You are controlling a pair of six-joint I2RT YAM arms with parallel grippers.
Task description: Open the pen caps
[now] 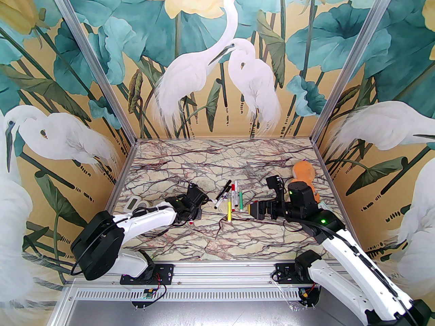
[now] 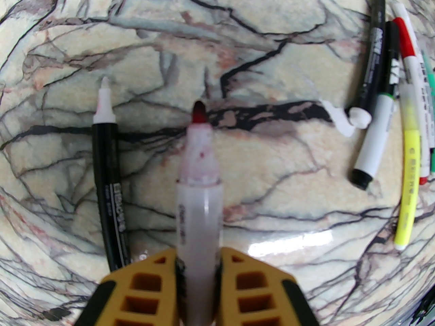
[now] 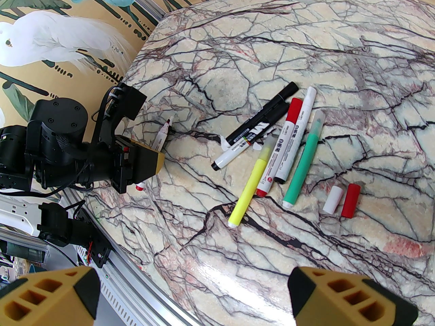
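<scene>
The clear marble beside the black pen is just below my left gripper, so I need to lower my left gripper there next and let go of the white marker, whose tip is already bare.
My left gripper [image 2: 198, 260] is shut on an uncapped white marker [image 2: 198, 195] whose red tip points forward, low over the table. Left of it lies an uncapped black pen [image 2: 110, 195]. To the right is a cluster of capped pens [image 3: 272, 141]: a black marker [image 2: 372, 56], a white marker with a red cap [image 3: 294, 109], a yellow highlighter [image 3: 249, 188] and a green one [image 3: 304, 161]. A loose white cap [image 3: 332, 199] and a loose red cap [image 3: 350, 200] lie side by side near the green one. My right gripper [image 3: 193, 294] hangs open above the table's near side.
An orange plush toy [image 1: 303, 171] sits at the back right behind the right arm. A small white device [image 1: 133, 203] lies by the left wall. Patterned walls close in the marble table [image 1: 221, 158] on three sides.
</scene>
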